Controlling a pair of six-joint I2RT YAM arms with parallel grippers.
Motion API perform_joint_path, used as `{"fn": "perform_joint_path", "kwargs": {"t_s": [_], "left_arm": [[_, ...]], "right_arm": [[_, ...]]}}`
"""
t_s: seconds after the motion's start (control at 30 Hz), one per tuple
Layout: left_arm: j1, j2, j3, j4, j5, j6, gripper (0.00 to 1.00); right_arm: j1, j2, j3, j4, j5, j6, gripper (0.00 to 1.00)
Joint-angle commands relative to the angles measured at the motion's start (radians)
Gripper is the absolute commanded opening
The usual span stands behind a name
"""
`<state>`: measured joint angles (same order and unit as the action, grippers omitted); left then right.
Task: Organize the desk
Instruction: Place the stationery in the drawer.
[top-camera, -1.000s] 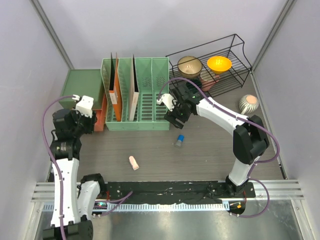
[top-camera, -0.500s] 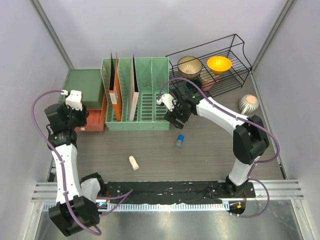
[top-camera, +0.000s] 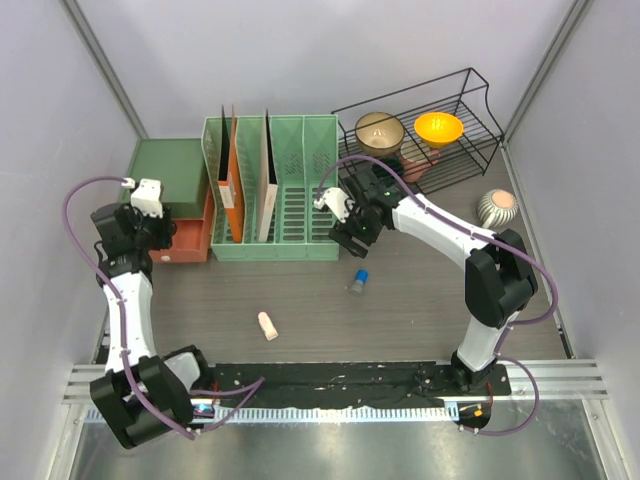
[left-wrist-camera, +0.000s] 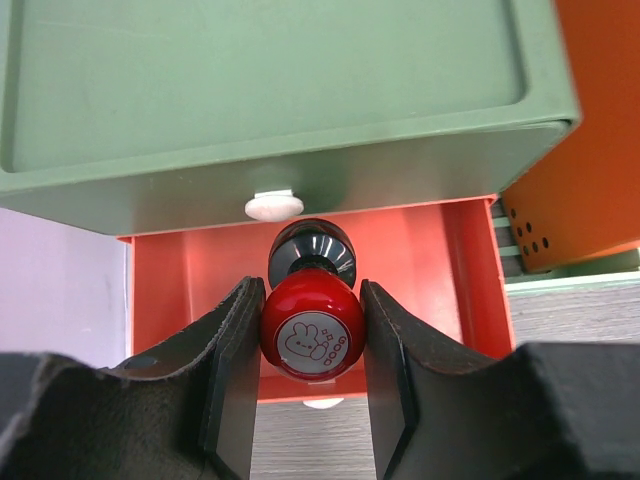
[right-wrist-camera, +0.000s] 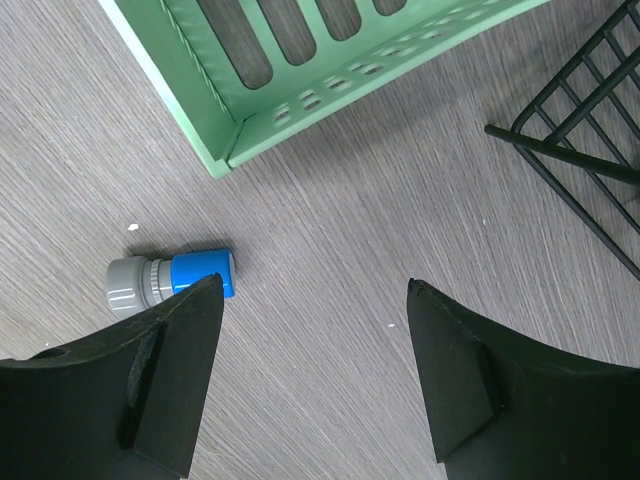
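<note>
The left gripper holds the red round stamp (left-wrist-camera: 311, 338) and needs to lower it into the open red drawer next, then let go of it there.
My left gripper (left-wrist-camera: 310, 292) is shut on a red round stamp (left-wrist-camera: 311, 338) with a bunny label on its end. It holds the stamp just over the open red drawer (left-wrist-camera: 425, 265) of the green drawer box (left-wrist-camera: 260, 90). From above, the left gripper (top-camera: 160, 232) sits at the drawer's (top-camera: 187, 240) left edge. My right gripper (right-wrist-camera: 313, 283) hangs open over the desk (right-wrist-camera: 330, 390), with nothing between its fingers. A small blue and grey cylinder (right-wrist-camera: 170, 280) lies beside its left finger. In the top view, this cylinder (top-camera: 358, 281) lies just in front of the right gripper (top-camera: 350, 240).
A green file rack (top-camera: 275, 190) holding folders stands behind the middle of the desk (top-camera: 420, 300). A black wire rack (top-camera: 470, 130) with bowls is at the back right, and a striped round vase (top-camera: 497, 207) sits beside it. A small pink piece (top-camera: 267, 325) lies near the front.
My left arm has swung back and to the left with the stamp, up to the open red drawer. The right arm has not moved.
</note>
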<state>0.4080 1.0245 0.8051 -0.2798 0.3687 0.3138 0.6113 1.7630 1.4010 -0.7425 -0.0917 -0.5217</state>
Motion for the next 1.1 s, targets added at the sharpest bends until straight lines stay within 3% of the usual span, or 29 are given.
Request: {"fn": "perform_joint_path", "kwargs": {"t_s": [0.0, 0.67, 0.8, 1.07], "left_arm": [[0.015, 0.028, -0.007, 0.088, 0.039, 0.001, 0.07], [0.048, 0.135, -0.009, 0.128, 0.042, 0.036, 0.39], [0.055, 0.140, -0.007, 0.131, 0.044, 0.045, 0.60], [0.083, 0.154, 0.003, 0.134, 0.036, 0.054, 0.79]], "right_arm": [[-0.005, -0.007, 0.041, -0.003, -0.002, -0.011, 0.78], [-0.013, -0.004, 0.041, -0.009, -0.013, -0.012, 0.78], [-0.015, 0.000, 0.041, -0.014, -0.016, -0.014, 0.78], [-0.016, 0.001, 0.041, -0.014, -0.017, -0.015, 0.78]]}}
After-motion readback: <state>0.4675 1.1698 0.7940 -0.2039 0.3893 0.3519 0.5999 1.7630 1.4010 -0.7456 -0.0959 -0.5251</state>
